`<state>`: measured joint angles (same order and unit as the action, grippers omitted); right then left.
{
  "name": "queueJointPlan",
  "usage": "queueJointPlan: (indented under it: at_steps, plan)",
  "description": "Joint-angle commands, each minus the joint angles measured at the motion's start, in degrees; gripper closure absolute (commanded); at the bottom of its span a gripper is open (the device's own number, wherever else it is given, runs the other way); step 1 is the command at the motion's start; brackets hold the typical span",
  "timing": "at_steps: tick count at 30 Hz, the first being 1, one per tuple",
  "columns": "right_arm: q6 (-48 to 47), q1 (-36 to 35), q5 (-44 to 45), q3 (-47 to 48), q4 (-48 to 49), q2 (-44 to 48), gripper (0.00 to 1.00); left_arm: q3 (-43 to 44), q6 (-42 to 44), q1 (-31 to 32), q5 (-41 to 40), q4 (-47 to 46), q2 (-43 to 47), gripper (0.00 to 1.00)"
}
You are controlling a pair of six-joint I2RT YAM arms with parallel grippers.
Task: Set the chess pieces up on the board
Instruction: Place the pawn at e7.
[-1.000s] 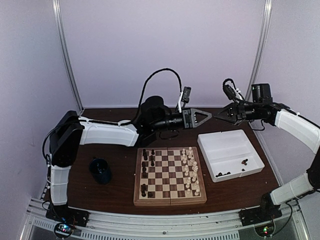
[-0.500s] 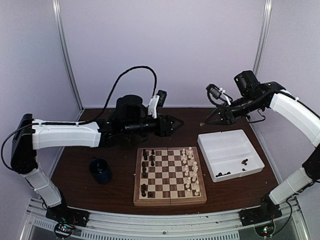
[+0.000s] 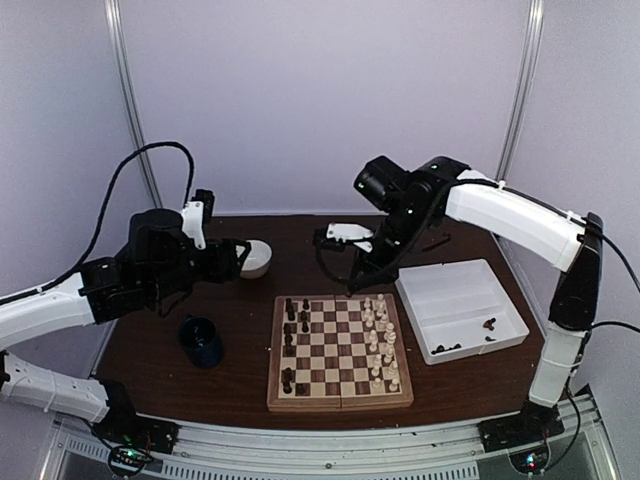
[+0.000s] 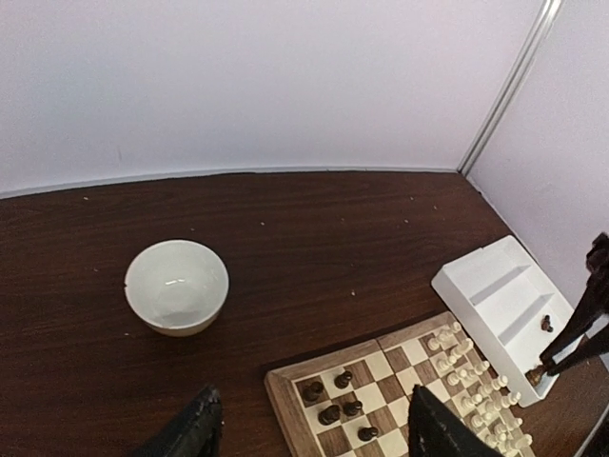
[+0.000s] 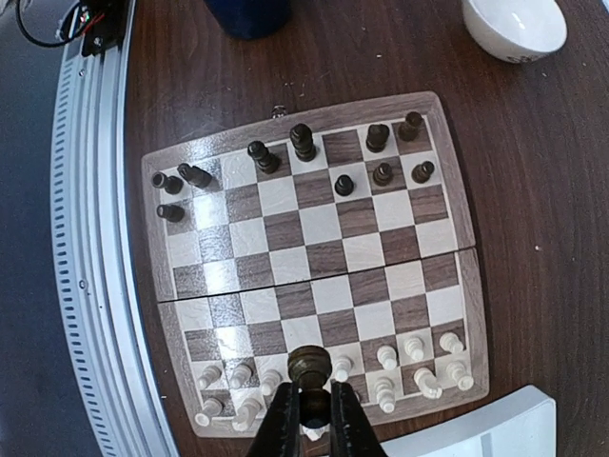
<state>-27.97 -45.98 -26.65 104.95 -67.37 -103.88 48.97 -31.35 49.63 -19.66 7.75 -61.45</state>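
Note:
The square in front of the tallest of the dark pieces is empty, so my right gripper needs to move across the board (image 3: 340, 402) toward the dark pieces next, then go down and let go of its piece there.
The board (image 3: 340, 402) lies mid-table, with dark chess pieces (image 3: 290, 340) on its left columns and cream pieces (image 3: 380, 340) on its right. My right gripper (image 5: 310, 392) is shut on a dark brown piece (image 5: 309, 365) and hangs above the cream rows near the board's (image 5: 324, 257) far right edge; from above its tip (image 3: 352, 284) is over the far edge. My left gripper (image 4: 314, 424) is open and empty, high above the table's back left, beside a white bowl (image 4: 177, 286). In the top view that gripper (image 3: 238, 256) sits left of the board.
A white two-compartment tray (image 3: 455, 290) right of the board holds a few dark pieces (image 3: 445, 348). A dark blue cup (image 3: 203, 340) stands left of the board. The white bowl (image 3: 258, 258) is at the back left. The right arm spans over the board's far side.
The grippers met in the air at the back. The left one then opened and swung back left. The right one swung left and down over the board with the dark piece.

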Motion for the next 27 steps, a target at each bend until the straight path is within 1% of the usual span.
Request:
queueJointPlan:
  at_steps: [1,8,11,18,27]
  plan:
    - [-2.9,-5.8,7.9,7.4,-3.8,-6.8,0.95,-1.3,1.5,-0.6,-7.1,3.5,6.0,0.33]
    - [-4.7,-11.9,14.9,18.7,-5.8,-19.9,0.95,-2.7,1.7,-0.8,-8.7,7.6,11.0,0.33]
    - [-4.7,-13.1,15.8,22.3,-6.6,-24.1,0.96,-3.8,1.7,-0.8,-9.7,8.0,12.9,0.32]
    - [-4.3,-14.3,16.5,25.4,-6.1,-29.9,0.96,-5.2,1.8,-0.8,-11.1,9.1,15.3,0.32]
    - [-3.7,-14.4,16.4,26.8,-5.6,-33.2,0.96,-5.7,1.6,-0.8,-10.4,9.1,15.1,0.31]
